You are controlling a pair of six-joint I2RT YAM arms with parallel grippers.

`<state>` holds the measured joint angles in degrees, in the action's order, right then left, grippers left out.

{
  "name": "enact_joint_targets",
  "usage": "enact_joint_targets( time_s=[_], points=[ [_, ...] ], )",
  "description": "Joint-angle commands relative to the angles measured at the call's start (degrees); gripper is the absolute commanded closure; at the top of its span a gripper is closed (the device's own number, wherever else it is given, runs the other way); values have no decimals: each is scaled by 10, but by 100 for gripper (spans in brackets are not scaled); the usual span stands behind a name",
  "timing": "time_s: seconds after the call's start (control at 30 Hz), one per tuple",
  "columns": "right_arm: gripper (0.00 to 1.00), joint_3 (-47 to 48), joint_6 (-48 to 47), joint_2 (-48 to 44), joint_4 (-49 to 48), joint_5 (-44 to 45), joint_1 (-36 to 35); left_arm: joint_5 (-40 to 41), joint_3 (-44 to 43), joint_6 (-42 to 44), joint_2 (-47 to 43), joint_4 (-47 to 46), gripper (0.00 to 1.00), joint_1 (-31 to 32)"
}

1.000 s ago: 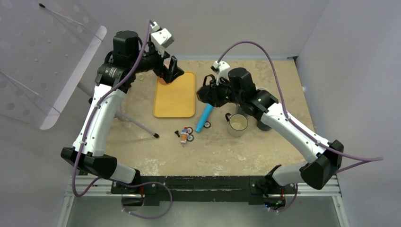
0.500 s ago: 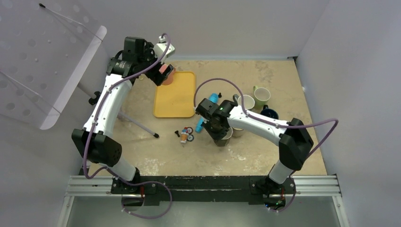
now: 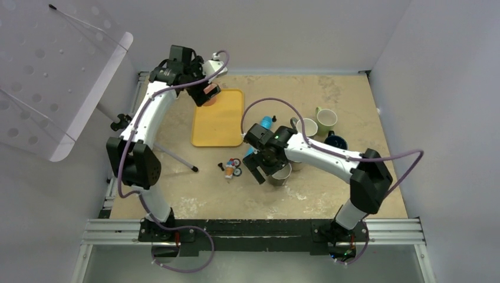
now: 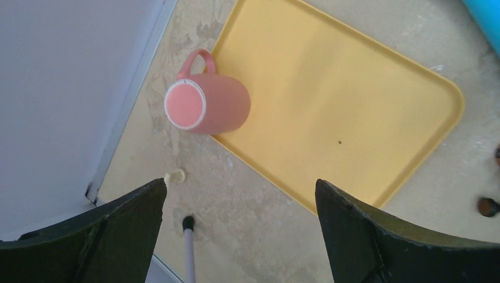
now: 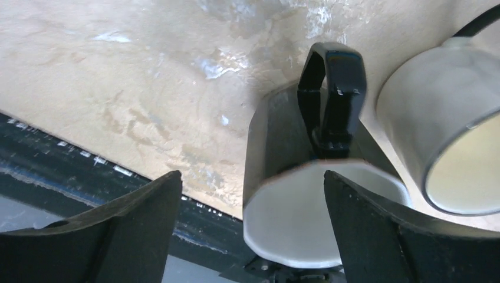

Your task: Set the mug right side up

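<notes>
The pink mug's handle (image 4: pixel 196 55) is a thin loop that sticks out from the upside-down mug, so the left gripper needs to turn, move down onto it and close on it.
A pink mug (image 4: pixel 206 106) stands upside down, base up, half on the back left corner of the yellow tray (image 4: pixel 354 112). My left gripper (image 4: pixel 240 183) hangs open above and in front of it, holding nothing. In the top view this mug (image 3: pixel 211 101) peeks out under the left gripper (image 3: pixel 206 91). A dark grey mug (image 5: pixel 306 206) with a white inside stands mouth up, its black handle (image 5: pixel 333 100) pointing away. My right gripper (image 5: pixel 252 174) is open around it, the mug closer to the right finger. From above, the grey mug (image 3: pixel 282 174) sits partly hidden under the right gripper (image 3: pixel 268 172).
A cream mug (image 5: pixel 448 118) touches the grey one's far side. White (image 3: pixel 308 127), green (image 3: pixel 326 119) and dark blue (image 3: pixel 336 141) mugs stand behind. A blue cylinder (image 3: pixel 263 124), small toy parts (image 3: pixel 233 167) and a stand leg (image 3: pixel 171 156) lie near the tray.
The right arm swung down to the front of the mug cluster and its jaws went from shut to open around the grey mug. The left arm moved to the right and lower over the pink mug.
</notes>
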<state>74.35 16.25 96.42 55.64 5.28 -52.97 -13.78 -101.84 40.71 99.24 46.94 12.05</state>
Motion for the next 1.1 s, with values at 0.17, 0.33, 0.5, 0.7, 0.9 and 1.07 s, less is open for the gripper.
enact_joint_targets(
  time_s=[0.17, 0.33, 0.5, 0.7, 0.9, 1.07],
  points=[
    [2, 46, -29, -156, -83, 35, 45, 165, -355, 153, 286, 18, 0, 45],
    [2, 6, -41, -169, -132, 40, 99, 212, -417, 124, 405, -50, 0, 51],
    [2, 0, -60, -131, -131, 35, 107, 252, -440, 139, 473, -189, 0, 50],
    [3, -11, -62, -126, -129, 30, 108, 235, -429, 175, 486, -193, 3, 47],
    [3, -12, -60, -141, -130, 33, 108, 226, -387, 156, 467, -50, 11, 46],
    [3, -5, -62, -140, -124, 32, 108, 171, -369, 110, 426, 20, 19, 46]
  ],
)
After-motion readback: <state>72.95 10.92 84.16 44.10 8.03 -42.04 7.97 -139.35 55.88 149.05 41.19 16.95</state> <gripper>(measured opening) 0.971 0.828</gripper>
